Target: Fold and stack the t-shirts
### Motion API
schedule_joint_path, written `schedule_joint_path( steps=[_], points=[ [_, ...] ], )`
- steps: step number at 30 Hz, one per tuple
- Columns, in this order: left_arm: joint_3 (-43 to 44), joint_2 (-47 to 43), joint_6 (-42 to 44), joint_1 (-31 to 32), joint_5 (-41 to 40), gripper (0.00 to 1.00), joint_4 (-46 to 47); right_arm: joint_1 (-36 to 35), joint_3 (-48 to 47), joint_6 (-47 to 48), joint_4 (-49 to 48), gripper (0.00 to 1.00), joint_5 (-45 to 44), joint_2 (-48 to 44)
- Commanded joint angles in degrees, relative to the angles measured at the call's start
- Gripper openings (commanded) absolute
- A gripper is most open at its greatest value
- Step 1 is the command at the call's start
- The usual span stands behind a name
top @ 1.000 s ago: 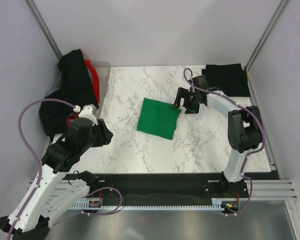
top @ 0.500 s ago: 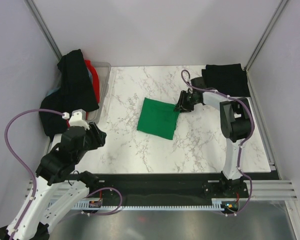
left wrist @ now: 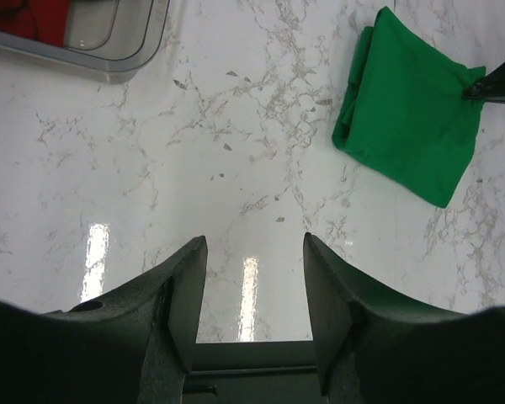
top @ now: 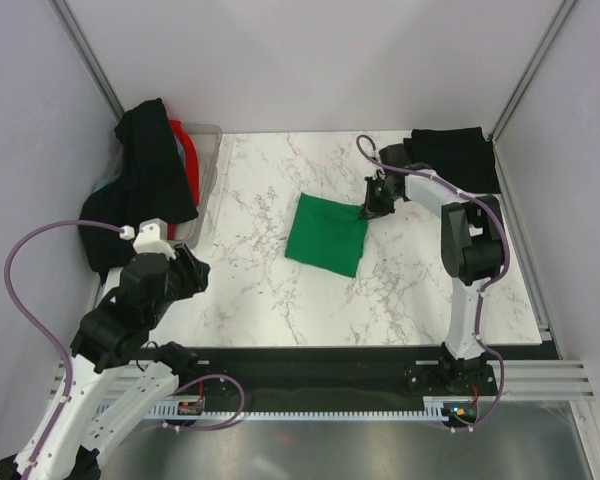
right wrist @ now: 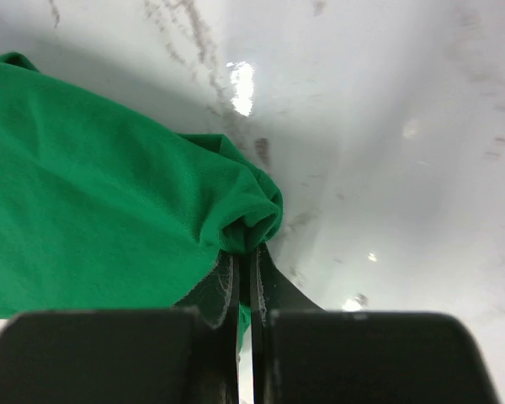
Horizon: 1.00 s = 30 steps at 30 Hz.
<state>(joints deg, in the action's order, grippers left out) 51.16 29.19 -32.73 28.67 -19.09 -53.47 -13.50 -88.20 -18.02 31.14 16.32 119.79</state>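
Observation:
The folded black t-shirt (top: 455, 155) lies outward, to the right in the top view. My right gripper will next lift the green t-shirt, carry it onto the black one and release it there.
A folded bright green t-shirt (top: 327, 235) lies in the middle of the marble table and also shows in the left wrist view (left wrist: 408, 126). My right gripper (top: 369, 208) is at its back right corner, shut on a bunched fold of the green fabric (right wrist: 244, 223); the pinch sits just above the fingertips (right wrist: 246, 252). A folded black t-shirt (top: 455, 155) lies at the back right corner. Black t-shirts (top: 145, 175) and a red one (top: 187, 150) hang over the tub at the left. My left gripper (left wrist: 254, 244) hovers open and empty over the near left table (top: 192, 272).
A translucent plastic tub (top: 208, 165) stands at the back left, its corner visible in the left wrist view (left wrist: 109, 50). Grey walls and metal posts enclose the table. A black rail (top: 310, 365) runs along the near edge.
My right gripper closed on the green t-shirt's corner, and the shirt shifted slightly to the right. The left arm drew back a little toward the near left.

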Motion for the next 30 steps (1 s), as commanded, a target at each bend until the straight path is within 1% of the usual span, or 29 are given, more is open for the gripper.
schedule_joint_path(
  steps=[1,4,5,7,12,13,17,22,30],
  points=[
    [-0.2,-0.5,-1.5,-0.5,-1.8,0.57,1.7,0.8,-5.0,6.6,8.5,0.0,-13.5,-6.5],
    [-0.3,-0.6,-1.5,-1.3,-1.8,0.57,1.7,0.8,-7.3,8.7,10.3,0.0,-20.3,-9.7],
    [-0.2,-0.5,-1.6,-1.8,-1.7,0.57,1.7,0.8,-7.7,9.2,10.4,0.0,-25.5,-10.8],
    [-0.3,-0.4,-1.5,-2.0,-1.5,0.57,1.8,0.8,-9.3,10.7,11.0,0.0,-30.5,-11.7],
    [-0.4,-0.8,-1.6,-2.8,-1.6,0.57,1.7,1.0,-13.8,17.1,11.1,0.0,-40.2,-12.5],
    [-0.4,-1.0,-1.6,-2.8,-1.8,0.57,1.8,1.1,-15.4,19.7,10.5,0.0,-40.8,-12.4],
    [-0.6,-1.7,-1.8,-3.0,-1.9,0.57,1.7,1.2,-16.6,25.0,6.8,0.0,-43.2,-13.5],
    [-0.5,-1.3,-1.8,-3.0,-1.9,0.57,1.8,1.5,-17.3,29.2,1.7,0.0,-47.4,-14.2],
    [-0.6,-0.8,-1.9,-3.3,-1.9,0.56,1.8,2.2,-20.3,35.7,-4.0,0.0,-48.0,-13.9]
  ],
)
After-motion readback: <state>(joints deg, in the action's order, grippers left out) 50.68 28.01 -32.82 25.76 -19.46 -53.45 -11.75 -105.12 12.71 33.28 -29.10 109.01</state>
